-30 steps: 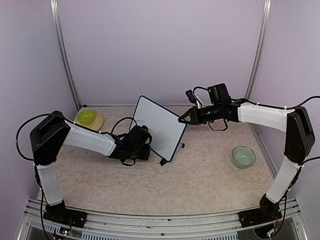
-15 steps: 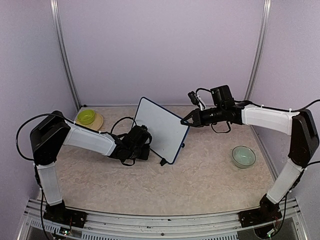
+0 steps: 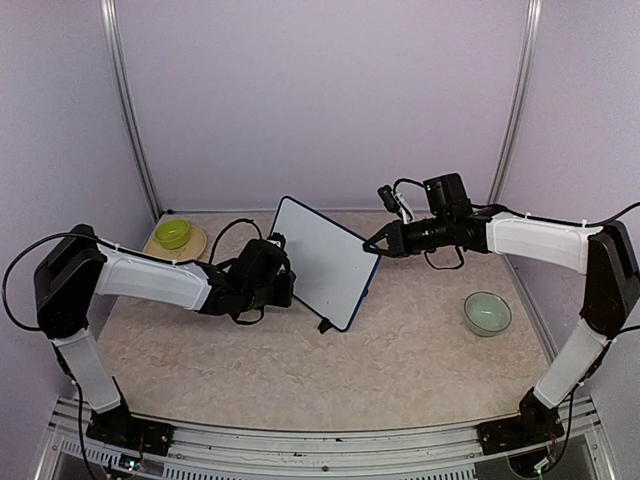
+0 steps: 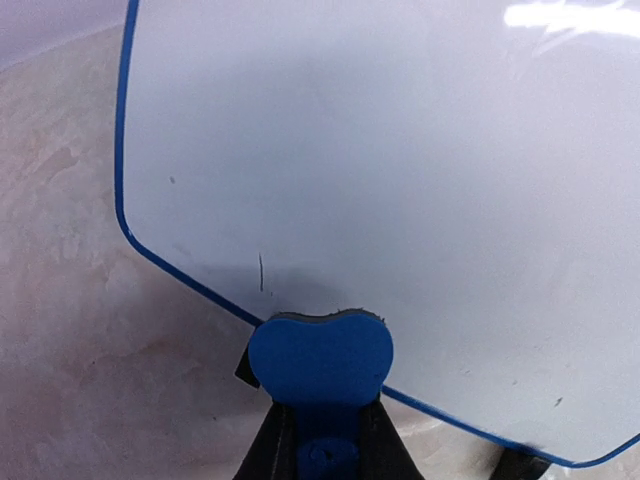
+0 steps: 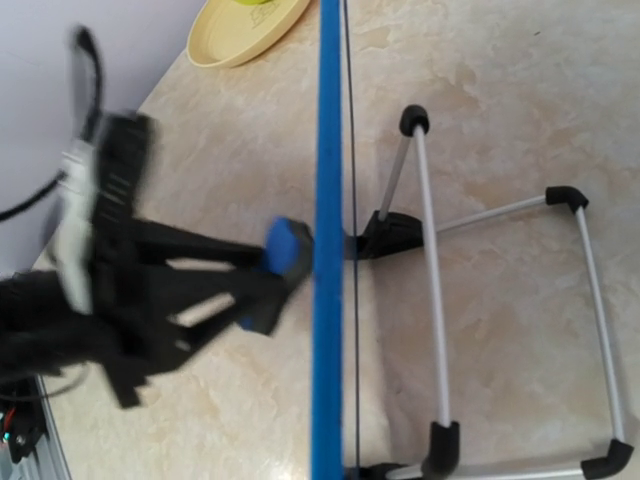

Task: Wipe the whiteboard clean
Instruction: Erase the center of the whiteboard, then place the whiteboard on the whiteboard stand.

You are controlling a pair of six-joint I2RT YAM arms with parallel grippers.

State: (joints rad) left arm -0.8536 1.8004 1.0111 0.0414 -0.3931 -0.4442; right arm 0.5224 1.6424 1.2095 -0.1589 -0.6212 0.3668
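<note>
My right gripper is above the legs' silver bar [image 5: 432,290], which stands off the frame, to the right in its wrist view. Next I need to lean the board onto the bar and release.
The whiteboard [image 3: 325,262] stands tilted on its fold-out legs [image 5: 440,300] mid-table, its dark-blue frame [image 5: 327,250] seen edge-on in the right wrist view. Its white face [image 4: 380,170] is almost blank, with one thin black mark [image 4: 261,272] near the lower edge. My left gripper [image 3: 288,287] is shut on a blue eraser [image 4: 320,358], whose pad is near the board's lower left edge. The eraser [image 5: 285,250] also shows blurred against the frame. My right gripper [image 3: 372,243] is shut on the board's upper right edge; its fingers are out of its own wrist view.
A yellow plate [image 3: 190,247] carrying a green bowl [image 3: 173,233] sits at the back left, also seen as the plate [image 5: 245,25]. A pale green bowl [image 3: 487,312] stands at the right. Walls and metal posts enclose the table.
My left arm has drawn back to the left with the eraser. The right gripper and the board have shifted slightly to the right.
</note>
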